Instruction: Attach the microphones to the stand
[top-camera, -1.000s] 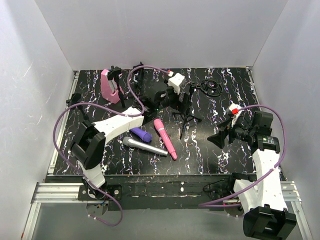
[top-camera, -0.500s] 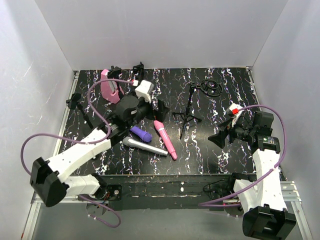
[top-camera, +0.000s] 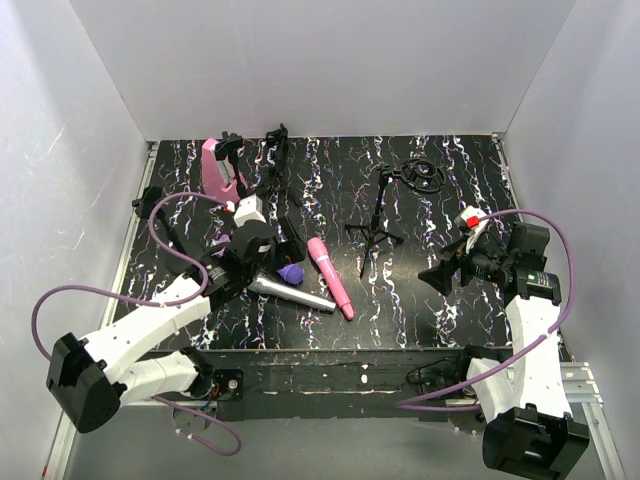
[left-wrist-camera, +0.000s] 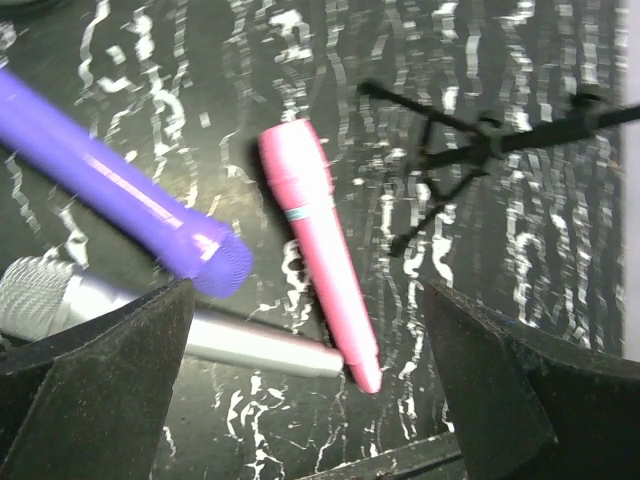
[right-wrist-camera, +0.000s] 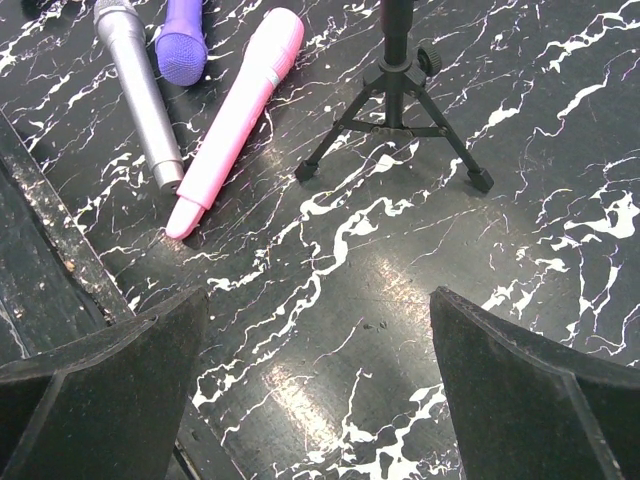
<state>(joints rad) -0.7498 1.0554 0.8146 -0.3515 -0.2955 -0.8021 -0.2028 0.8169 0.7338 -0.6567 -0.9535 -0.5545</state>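
Note:
The purple microphone's handle is below my open fingers, to their left in the wrist view, so my left gripper will next move down and across onto it.
Three microphones lie together left of centre on the black marbled table: a pink one, a silver-grey one and a purple one. The black tripod stand is upright to their right, with a black ring-shaped holder on its top. My left gripper hovers open over the microphones' near ends, holding nothing. My right gripper is open above bare table, right of the stand.
A pink wedge-shaped box stands at the back left. Beside it is a second black stand-like piece. Black ring-shaped parts at the back right are held up on the tripod stand. White walls close three sides, and purple cables loop off both arms.
My left arm has drawn back from the stand, leftward and toward the near edge, and its jaws have opened wider; it is now over the microphones. The right arm has not moved.

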